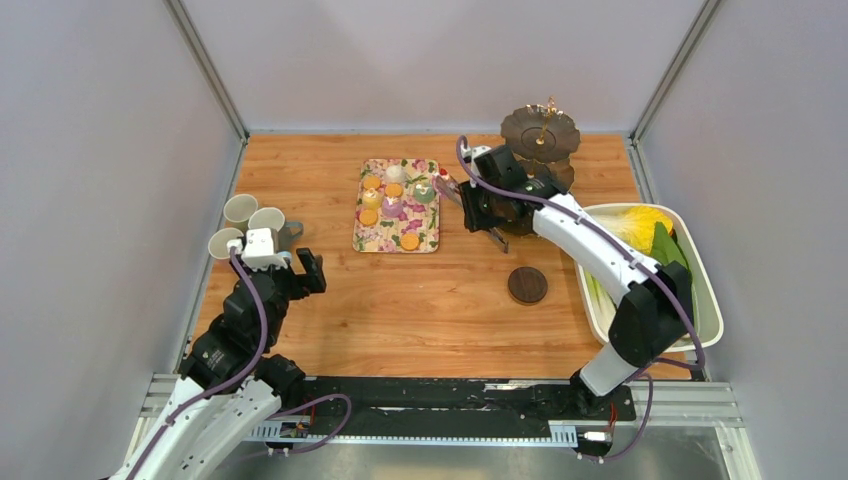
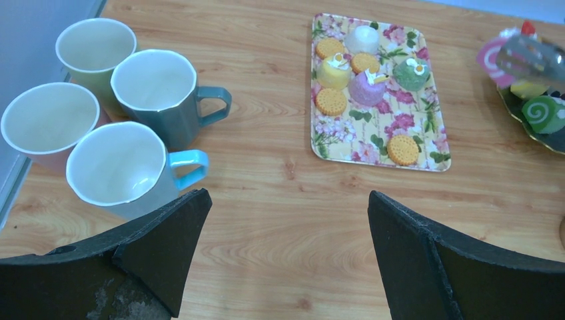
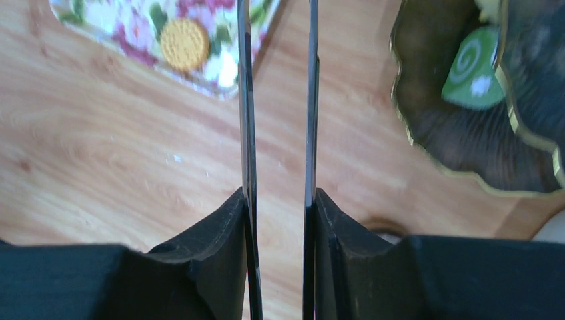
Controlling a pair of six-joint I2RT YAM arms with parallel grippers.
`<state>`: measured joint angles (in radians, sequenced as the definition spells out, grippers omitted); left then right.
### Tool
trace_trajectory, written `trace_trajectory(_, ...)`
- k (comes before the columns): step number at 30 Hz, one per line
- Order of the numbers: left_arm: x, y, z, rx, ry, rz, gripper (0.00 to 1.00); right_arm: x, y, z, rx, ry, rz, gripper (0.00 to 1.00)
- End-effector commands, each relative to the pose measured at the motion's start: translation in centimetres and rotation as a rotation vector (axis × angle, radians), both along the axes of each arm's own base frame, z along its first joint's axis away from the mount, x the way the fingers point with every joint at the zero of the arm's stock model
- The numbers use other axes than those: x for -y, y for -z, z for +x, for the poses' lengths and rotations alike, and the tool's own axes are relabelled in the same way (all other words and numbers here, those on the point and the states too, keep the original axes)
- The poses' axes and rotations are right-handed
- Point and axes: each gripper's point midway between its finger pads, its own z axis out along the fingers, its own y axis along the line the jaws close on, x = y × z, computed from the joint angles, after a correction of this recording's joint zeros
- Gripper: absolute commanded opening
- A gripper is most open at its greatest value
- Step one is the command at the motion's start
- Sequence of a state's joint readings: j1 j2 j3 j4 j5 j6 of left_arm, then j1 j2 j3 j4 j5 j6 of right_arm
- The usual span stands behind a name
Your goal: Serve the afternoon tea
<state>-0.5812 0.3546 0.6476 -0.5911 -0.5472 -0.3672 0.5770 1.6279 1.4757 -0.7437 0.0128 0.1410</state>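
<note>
Next I should turn my right gripper and bring the tongs over the stand's bottom shelf [image 3: 460, 140] to release the pink swirl cake, as the shelf lies to the gripper's right in the top view.
A floral tray [image 1: 424, 238] at mid-table holds several small cakes and biscuits, also in the left wrist view [image 2: 373, 143]. My right gripper [image 1: 488, 208] [image 3: 278, 193] is shut on metal tongs [image 3: 244, 100], between the tray and the dark tiered stand [image 1: 540, 135]. The tong tips hold a pink swirl cake [image 2: 492, 55] near the stand's bottom tier [image 3: 460, 140], which carries a green swirl cake [image 3: 476, 70]. My left gripper [image 1: 303, 257] [image 2: 286, 197] is open and empty, just right of the pastel mugs [image 2: 143, 87]. One dark coaster [image 1: 527, 285] lies on the table.
A white tub [image 1: 702, 300] of vegetables stands at the right edge, under my right arm. Grey walls close in the left, right and back sides. The mugs [image 1: 250, 218] stand against the left wall.
</note>
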Motion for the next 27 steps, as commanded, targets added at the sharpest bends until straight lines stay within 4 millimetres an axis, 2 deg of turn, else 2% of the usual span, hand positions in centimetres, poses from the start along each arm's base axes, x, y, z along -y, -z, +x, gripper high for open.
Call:
trace_trajectory(1, 0.3, -3.1, 0.9, 0.108, 0.002, -0.026, 1.00, 2.5, 0.1, -3.9, -0.076, 0.032, -0.003, 0.27)
trace_trajectory(5, 0.7, -4.1, 1.8, 0.144, 0.000, -0.018, 1.00, 4.7, 0.7, -6.4, -0.123, 0.064, -0.020, 0.28)
trace_trajectory(10, 0.8, -3.9, 2.6, 0.153, -0.010, 0.011, 1.00, 7.4, 1.2, -8.1, -0.176, 0.122, -0.042, 0.30)
trace_trajectory(14, 0.7, -2.8, 2.6, 0.137, -0.010, 0.031, 1.00, 10.9, 1.6, -7.8, -0.182, 0.270, -0.076, 0.29)
trace_trajectory(19, 0.8, -2.7, 2.7, 0.142, -0.003, 0.037, 1.00, 14.3, 2.9, -7.1, -0.219, 0.425, -0.080, 0.29)
trace_trajectory(23, 0.9, -2.6, 2.8, 0.142, 0.006, 0.043, 1.00, 15.6, 3.9, -6.4, -0.231, 0.502, -0.077, 0.29)
trace_trajectory(27, 1.0, -2.5, 2.8, 0.140, 0.009, 0.050, 1.00, 16.2, 4.3, -4.8, -0.201, 0.570, -0.047, 0.29)
